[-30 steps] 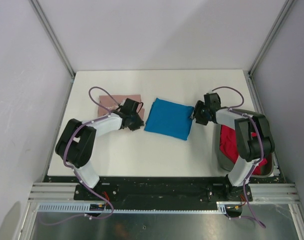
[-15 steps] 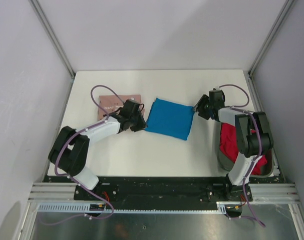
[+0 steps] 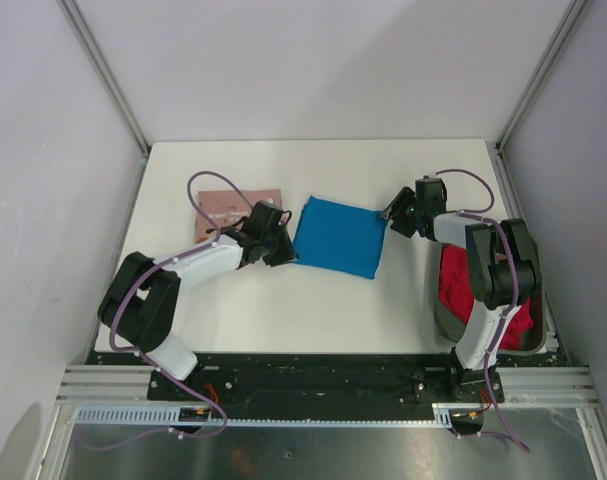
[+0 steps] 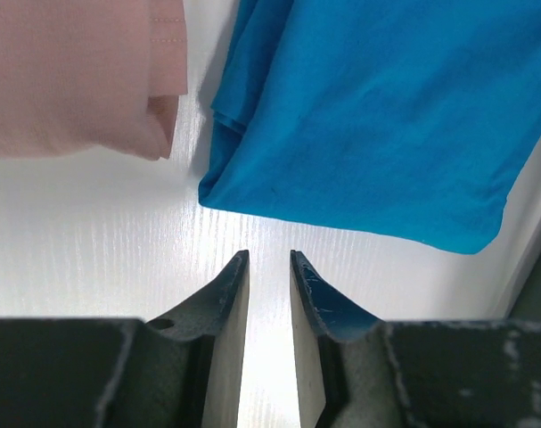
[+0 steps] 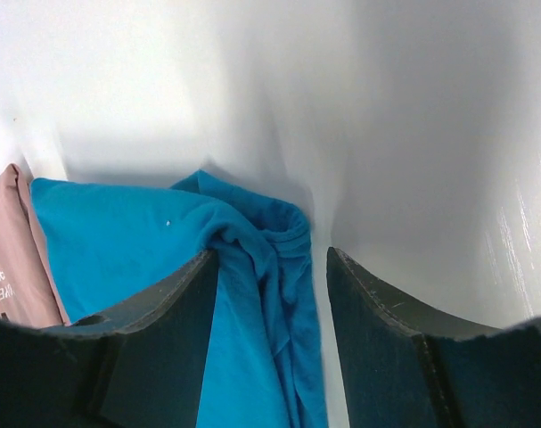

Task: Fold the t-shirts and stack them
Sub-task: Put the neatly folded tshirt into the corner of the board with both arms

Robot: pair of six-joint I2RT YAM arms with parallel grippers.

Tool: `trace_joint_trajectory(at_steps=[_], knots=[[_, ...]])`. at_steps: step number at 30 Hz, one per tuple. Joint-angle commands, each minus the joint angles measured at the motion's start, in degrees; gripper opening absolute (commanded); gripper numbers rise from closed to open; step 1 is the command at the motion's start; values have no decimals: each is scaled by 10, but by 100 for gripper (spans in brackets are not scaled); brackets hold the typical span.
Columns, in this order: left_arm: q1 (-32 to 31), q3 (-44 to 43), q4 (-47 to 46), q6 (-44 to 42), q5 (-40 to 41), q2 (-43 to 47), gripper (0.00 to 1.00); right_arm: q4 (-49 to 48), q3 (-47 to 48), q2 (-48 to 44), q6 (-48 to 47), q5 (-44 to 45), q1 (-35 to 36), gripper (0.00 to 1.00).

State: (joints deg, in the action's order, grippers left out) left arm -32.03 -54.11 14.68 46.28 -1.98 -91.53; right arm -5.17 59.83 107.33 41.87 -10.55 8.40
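Note:
The bunched cloth lies between my right gripper's fingers, so they next need to stay at the blue t-shirt's far corner on the basket's side and close there.
A bright blue t-shirt lies folded at mid-table. My left gripper sits at its left edge, jaws narrowly open with bare table between them; the blue t-shirt's corner lies just ahead. A dusty pink t-shirt lies folded behind the left arm, and it fills the upper left of the left wrist view. My right gripper is open at the blue shirt's right corner, whose bunched cloth lies between the jaws. A red t-shirt sits crumpled in the basket.
The dark grey basket stands at the table's right edge beside the right arm. Metal frame posts rise at the back corners. The pink t-shirt's edge shows beyond the blue one in the right wrist view.
My left arm has stretched rightward, bringing its gripper to the blue t-shirt's left edge. The right gripper has shifted slightly back and up at the shirt's right corner.

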Motion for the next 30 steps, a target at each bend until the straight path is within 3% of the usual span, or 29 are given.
trace_joint_trajectory(at_steps=[1,30], knots=[[-7,6,-9,-14,-7,-3,29,-28,19,-27,9,-7,-3,57],[-13,17,-16,-14,-13,-11,28,-28,19,21,11,-10,-3,59]])
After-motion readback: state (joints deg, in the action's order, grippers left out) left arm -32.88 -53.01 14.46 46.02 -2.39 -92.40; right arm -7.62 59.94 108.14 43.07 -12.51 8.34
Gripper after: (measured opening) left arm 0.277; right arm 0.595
